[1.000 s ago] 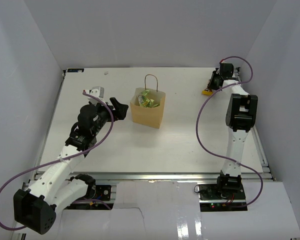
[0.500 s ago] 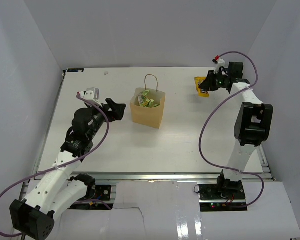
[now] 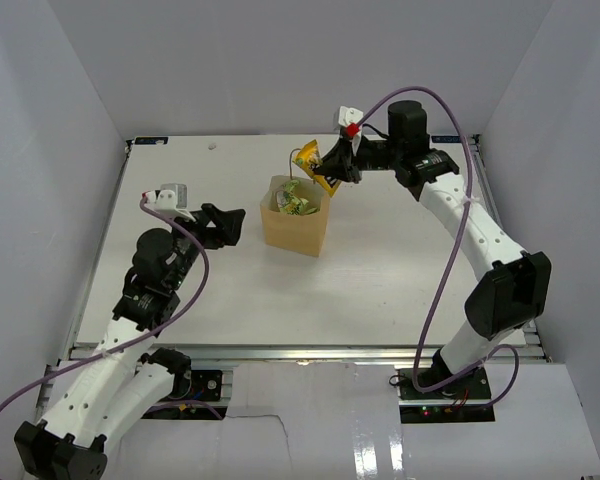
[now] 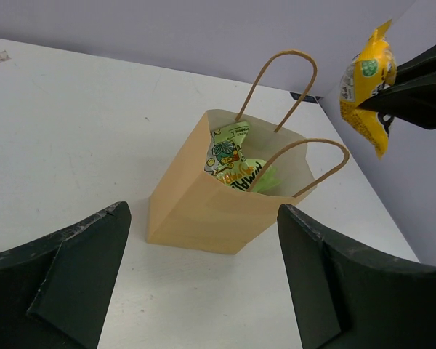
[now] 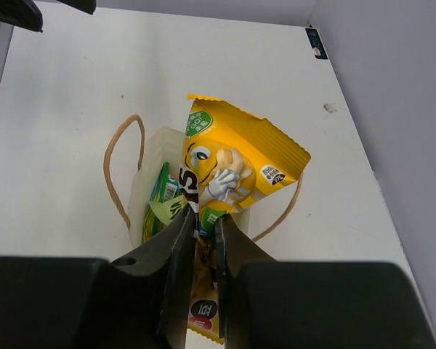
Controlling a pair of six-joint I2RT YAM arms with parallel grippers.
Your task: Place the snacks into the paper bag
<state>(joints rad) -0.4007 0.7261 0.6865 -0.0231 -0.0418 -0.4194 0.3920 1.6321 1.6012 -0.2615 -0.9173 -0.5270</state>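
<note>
I need to move my right gripper to the left in the top view next, over the paper bag's opening (image 3: pixel 298 197) (image 5: pixel 173 190), because the yellow packet hangs partly past the paper bag's rim.
The tan paper bag (image 3: pixel 295 222) stands upright mid-table with green-and-yellow packets (image 3: pixel 298 202) inside. My right gripper (image 3: pixel 329 168) is shut on a yellow packet (image 3: pixel 311 160) and holds it in the air above the bag's far right rim. In the right wrist view the yellow packet (image 5: pixel 229 171) hangs over the bag (image 5: pixel 151 171) mouth, pinched between my fingers (image 5: pixel 180 240). In the left wrist view the bag (image 4: pixel 218 207) is straight ahead, the yellow packet (image 4: pixel 367 83) at upper right. My left gripper (image 3: pixel 230 222) is open and empty, left of the bag.
White walls enclose the table on three sides. The right arm (image 3: pixel 460 215) arches over the right half of the table. A purple cable (image 3: pixel 435 290) loops beside it.
My right gripper has lifted the yellow packet from the far right corner and swung left to above the bag. The left arm has drawn back slightly.
</note>
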